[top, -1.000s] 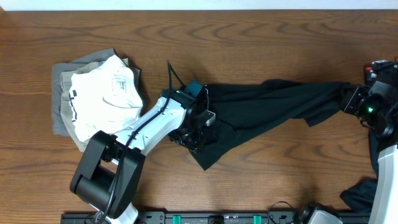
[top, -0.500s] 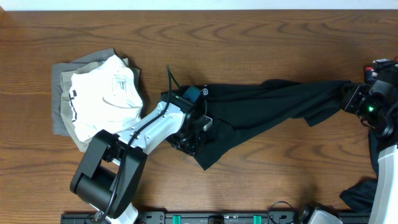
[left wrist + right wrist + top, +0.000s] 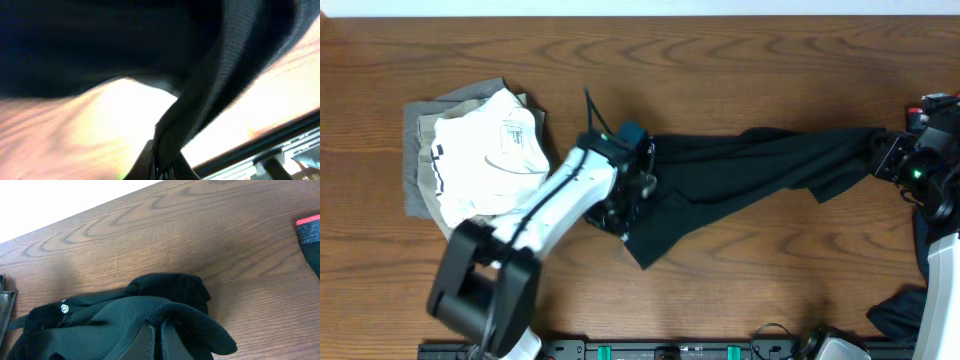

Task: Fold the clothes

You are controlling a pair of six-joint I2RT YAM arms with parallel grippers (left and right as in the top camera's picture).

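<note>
My left gripper lifts its garment end up next, swings it outward and brings it partway down to release above the bare far tabletop, since the cloth lies bunched.
A black garment [image 3: 740, 170] lies stretched across the middle of the wooden table from the left gripper to the right gripper. My left gripper [image 3: 630, 195] is shut on its left end; in the left wrist view the black fabric [image 3: 210, 90] runs down between the fingers [image 3: 162, 167]. My right gripper [image 3: 880, 160] is shut on the garment's right end; in the right wrist view the black cloth [image 3: 120, 320] folds over the closed fingers [image 3: 157, 340].
A folded pile with a white shirt [image 3: 490, 150] on a khaki garment [image 3: 420, 150] sits at the left. More dark cloth [image 3: 900, 305] hangs at the right front edge. A red-edged dark item [image 3: 310, 230] lies at the far right.
My left gripper has lifted and shifted slightly up and left with the garment's end, pulling the cloth tighter. The right gripper has stayed put.
</note>
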